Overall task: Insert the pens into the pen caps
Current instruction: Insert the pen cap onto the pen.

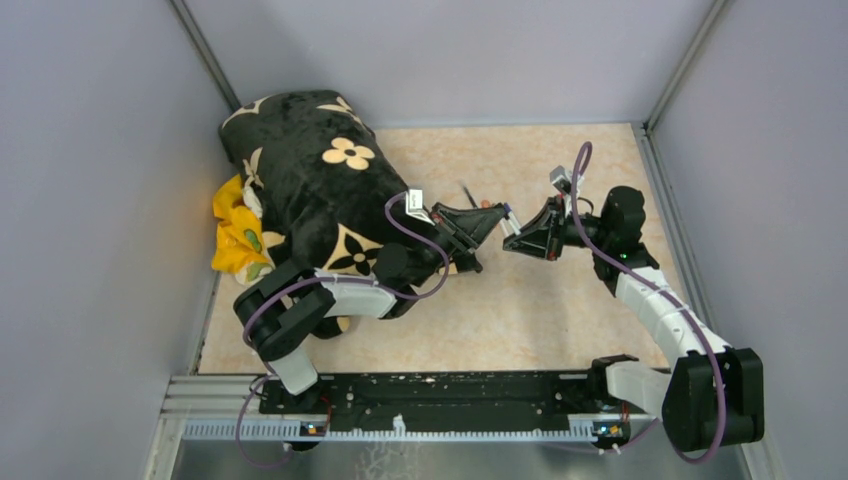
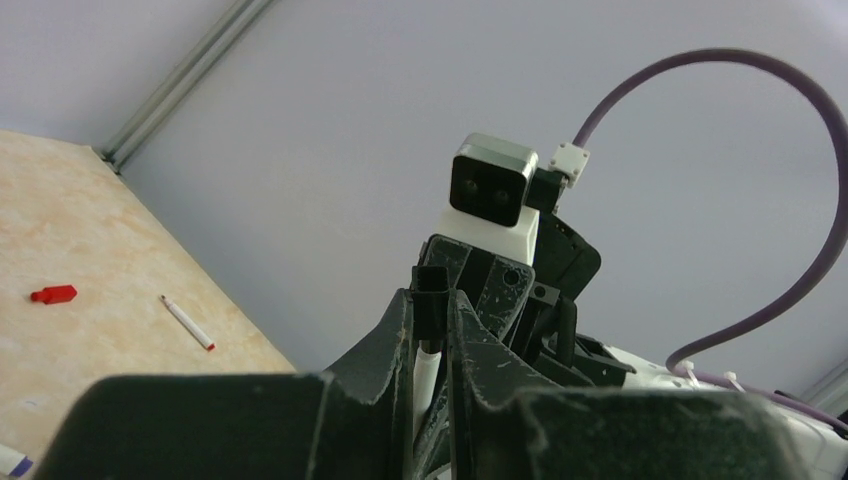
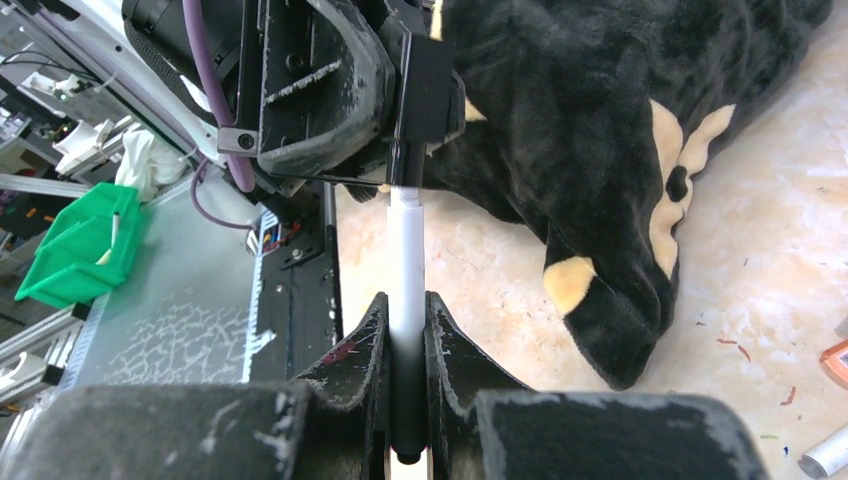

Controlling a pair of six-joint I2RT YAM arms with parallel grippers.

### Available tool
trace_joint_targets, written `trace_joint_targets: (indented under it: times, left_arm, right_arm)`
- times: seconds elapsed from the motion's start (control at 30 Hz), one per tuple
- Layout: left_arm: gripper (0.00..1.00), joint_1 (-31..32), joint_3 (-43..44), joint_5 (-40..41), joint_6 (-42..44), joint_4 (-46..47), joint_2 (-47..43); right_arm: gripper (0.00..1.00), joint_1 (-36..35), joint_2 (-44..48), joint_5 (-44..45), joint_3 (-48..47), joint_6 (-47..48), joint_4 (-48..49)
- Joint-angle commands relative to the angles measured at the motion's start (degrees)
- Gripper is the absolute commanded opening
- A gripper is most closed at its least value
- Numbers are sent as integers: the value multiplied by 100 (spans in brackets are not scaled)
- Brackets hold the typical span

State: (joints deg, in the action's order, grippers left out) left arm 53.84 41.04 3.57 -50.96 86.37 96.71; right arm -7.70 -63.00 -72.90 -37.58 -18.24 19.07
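Next, my right gripper needs to push the pen the rest of the way into the cap held by my left gripper; it's too early to release the pen on the table, because the pen's narrow white neck still shows below the cap.
My left gripper (image 1: 496,213) is shut on a black pen cap (image 2: 432,298), held up off the table. My right gripper (image 1: 513,231) is shut on a white-barrelled pen (image 3: 406,262) and faces the left one. The pen's tip sits well inside the black cap (image 3: 426,96), which is nearly all the way on. In the left wrist view the white barrel (image 2: 427,372) shows right below the cap. A red cap (image 2: 53,293) and a white pen with a red end (image 2: 187,323) lie on the table. A thin dark pen (image 1: 468,192) lies behind the grippers.
A black plush cloth with cream flowers (image 1: 310,185) covers the left back of the table, over a yellow cloth (image 1: 237,235). An orange marker (image 3: 835,362) and a pale pen end (image 3: 825,455) lie at the right. Grey walls enclose the table.
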Motion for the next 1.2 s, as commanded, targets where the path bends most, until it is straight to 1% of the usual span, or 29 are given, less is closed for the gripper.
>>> trace_joint_targets:
  times: [0.0, 0.27, 0.43, 0.5, 0.63, 0.77, 0.87, 1.07, 1.17]
  left_arm:
    - [0, 56, 82, -264, -123, 1638, 132]
    - [0, 52, 74, -326, -121, 1637, 109]
    - [0, 69, 78, -881, -76, 1605, 305]
    - [0, 116, 78, -1084, -85, 1449, 386]
    - [0, 431, 40, -1265, 160, 989, 411]
    - [0, 703, -96, -1185, 178, 980, 494]
    - [0, 854, -164, -1165, 108, 910, 534]
    - [0, 1041, -265, -1311, -400, 808, 622]
    - [0, 1119, -389, -1301, -389, 664, 512]
  right_arm:
    - [0, 5, 157, 81, -134, 112, 178]
    - [0, 6, 178, 161, -178, 152, 71]
    - [0, 2, 208, 139, -185, 128, 96]
    - [0, 6, 209, 165, -188, 113, 97]
    - [0, 28, 210, 235, -188, 35, 152]
    - [0, 94, 231, 300, -142, -67, 272]
    - [0, 186, 260, 295, -94, -178, 417]
    - [0, 261, 341, 164, -30, -71, 502]
    - [0, 261, 339, 46, -13, 27, 495]
